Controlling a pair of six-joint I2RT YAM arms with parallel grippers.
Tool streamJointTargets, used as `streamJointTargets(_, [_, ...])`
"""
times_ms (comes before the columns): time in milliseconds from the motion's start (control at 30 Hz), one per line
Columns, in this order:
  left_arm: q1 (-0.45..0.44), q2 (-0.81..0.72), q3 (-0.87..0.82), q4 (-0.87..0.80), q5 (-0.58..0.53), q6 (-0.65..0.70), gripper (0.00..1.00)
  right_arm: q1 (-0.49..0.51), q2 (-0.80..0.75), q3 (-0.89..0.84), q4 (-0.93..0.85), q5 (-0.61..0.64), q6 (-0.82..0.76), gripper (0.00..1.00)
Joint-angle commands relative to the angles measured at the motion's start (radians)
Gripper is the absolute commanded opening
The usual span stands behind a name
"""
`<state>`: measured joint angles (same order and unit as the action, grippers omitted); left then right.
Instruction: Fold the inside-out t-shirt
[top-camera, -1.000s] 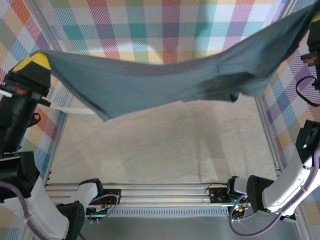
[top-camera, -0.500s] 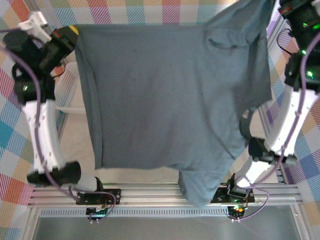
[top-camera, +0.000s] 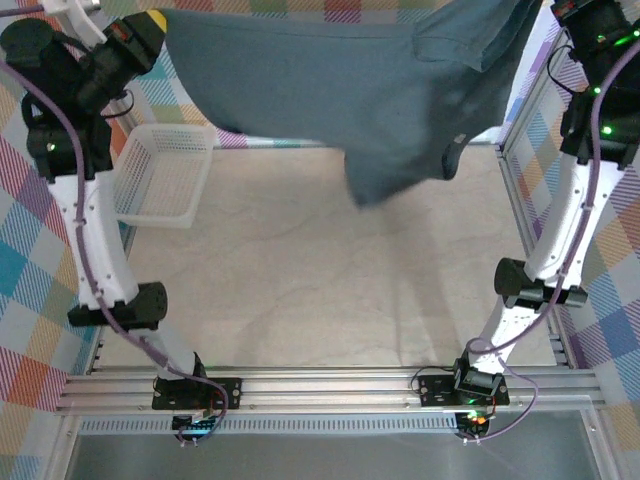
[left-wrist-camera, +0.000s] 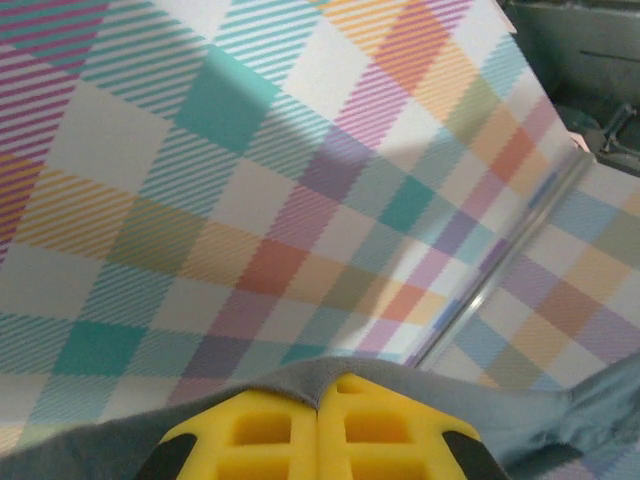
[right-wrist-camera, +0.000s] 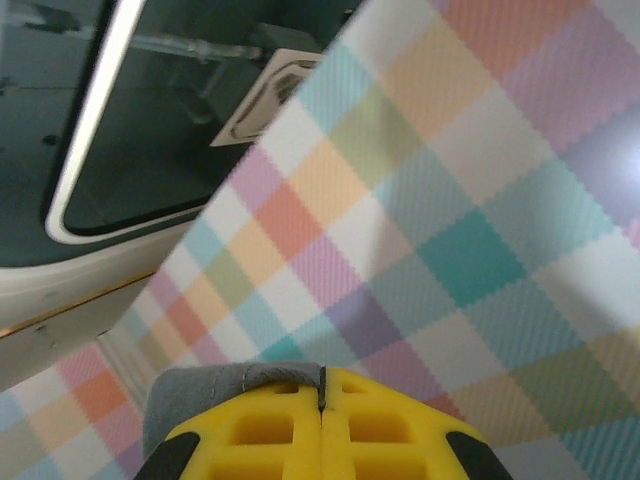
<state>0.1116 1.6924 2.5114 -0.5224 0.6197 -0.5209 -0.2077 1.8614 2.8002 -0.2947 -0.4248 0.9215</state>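
Observation:
The bare table cover beside the basket is below the left gripper, toward the robot's base, so the left gripper should next pull down and back and let go of the t-shirt's corner there.
The inside-out t-shirt (top-camera: 350, 90), plain slate blue-grey, hangs in the air along the far side of the table, stretched between my two raised arms. Its lower part bunches and dips at the middle right. My left gripper (top-camera: 150, 20) is shut on the shirt's left top corner; in the left wrist view grey cloth (left-wrist-camera: 560, 425) wraps over the closed yellow fingers (left-wrist-camera: 260, 430). My right gripper (right-wrist-camera: 321, 385) is shut on the other corner, with a hemmed edge of the cloth (right-wrist-camera: 190, 390) pinched between its yellow fingers (right-wrist-camera: 400, 430).
A white mesh basket (top-camera: 165, 175) stands at the table's left edge, below the left arm. The beige table cover (top-camera: 320, 290) lies bare under the shirt. Metal frame posts (top-camera: 525, 230) and checked walls close in the sides. The arm bases sit on the near rail (top-camera: 320, 385).
The shirt's hanging body, which reached down to the near rail half a second ago, has swung up and away to the far side. The basket has come into sight. Both grips hold.

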Motion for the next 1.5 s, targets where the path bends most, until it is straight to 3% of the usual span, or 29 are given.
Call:
streamJointTargets(0, [-0.023,-0.101,-0.276,0.054,0.054,0.108,0.0,0.005,-0.081,-0.111,-0.08,-0.154,-0.079,0.0])
streamJointTargets(67, [-0.056,-0.193,-0.551,0.12,0.056,0.163,0.0,0.018,-0.169,-0.394,-0.117,-0.238,-0.132,0.0])
streamJointTargets(133, [-0.105,-0.293,-0.86,0.256,0.033,0.218,0.0,0.03,-0.311,-0.842,0.014,-0.291,-0.131,0.0])
streamJointTargets(233, [-0.186,-0.364,-1.191,0.367,-0.068,0.244,0.0,0.033,-0.478,-1.38,0.177,-0.281,-0.137,0.0])
streamJointTargets(333, [-0.229,-0.339,-1.41,0.424,-0.093,0.134,0.0,0.04,-0.56,-1.716,0.199,-0.237,-0.19,0.0])
streamJointTargets(433, [-0.272,-0.305,-1.599,0.49,-0.168,0.043,0.0,0.041,-0.584,-1.91,0.211,-0.196,-0.219,0.0])
streamJointTargets(567, [-0.288,-0.309,-1.79,0.548,-0.285,-0.031,0.0,0.042,-0.636,-2.043,0.14,-0.064,-0.215,0.0])
streamJointTargets(667, [-0.288,-0.379,-1.836,0.479,-0.386,-0.031,0.0,0.042,-0.734,-2.095,0.036,0.087,-0.164,0.0])
streamJointTargets(833, [-0.288,-0.588,-1.836,0.223,-0.609,-0.016,0.0,0.043,-1.083,-2.118,-0.286,0.397,0.005,0.0])
streamJointTargets(967, [-0.288,-0.756,-1.886,0.136,-0.628,-0.031,0.0,0.048,-1.382,-2.142,-0.45,0.511,0.062,0.0])
streamJointTargets(1000, [-0.289,-0.809,-1.912,0.118,-0.619,-0.05,0.0,0.048,-1.446,-2.143,-0.499,0.523,0.061,0.0])
streamJointTargets(1067, [-0.29,-0.927,-1.967,0.092,-0.579,-0.078,0.12,0.048,-1.56,-2.152,-0.537,0.501,0.027,0.06])
streamJointTargets(1133, [-0.291,-1.067,-2.008,0.057,-0.559,-0.101,0.34,0.047,-1.663,-2.169,-0.519,0.461,0.009,0.22])
streamJointTargets(1233, [-0.291,-1.197,-1.993,0.031,-0.563,-0.091,0.61,0.048,-1.766,-2.167,-0.39,0.413,-0.037,0.45])
streamJointTargets(1367, [-0.297,-1.097,-1.877,0.109,-0.516,-0.036,0.62,0.048,-1.67,-2.128,-0.175,0.372,-0.147,0.5])
streamJointTargets(1467, [-0.338,-0.865,-1.767,0.211,-0.484,-0.007,0.58,0.048,-1.377,-2.063,-0.079,0.24,-0.198,0.47])
